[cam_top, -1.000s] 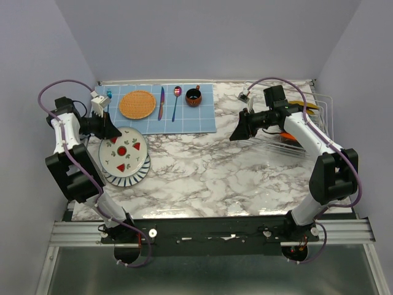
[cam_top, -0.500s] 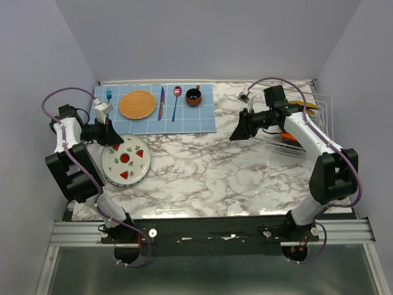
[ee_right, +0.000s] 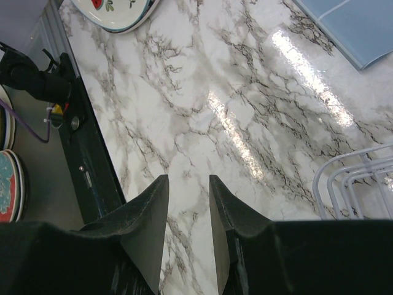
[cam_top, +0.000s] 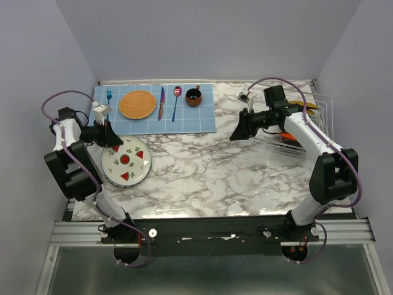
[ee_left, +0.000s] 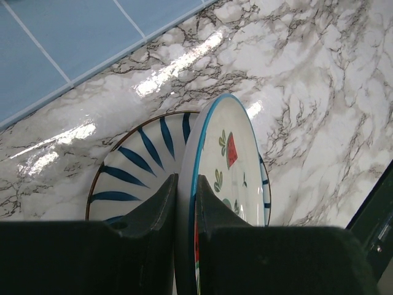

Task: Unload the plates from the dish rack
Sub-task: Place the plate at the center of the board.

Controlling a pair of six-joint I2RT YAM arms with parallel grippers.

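Note:
I should next move my left gripper down toward the striped plate below it and let go of the red-wedge plate there, because the pinched rim of that plate is still raised.
My left gripper is shut on the rim of the white plate with red wedges, which lies over the striped plate at the table's left. In the left wrist view the jaws pinch that plate's blue edge, with the striped plate beneath and beside it. My right gripper is open and empty above the marble, left of the white wire dish rack. An orange-red plate and a yellow one show in the rack. In the right wrist view the open fingers hang over bare marble.
A blue placemat at the back holds an orange woven disc, fork, knife, spoon and dark cup. Rack wires show at the right of the right wrist view. The table's near edge is close.
My left gripper has lowered the red-wedge plate from a tilt until it covers the striped plate. The right arm has not moved.

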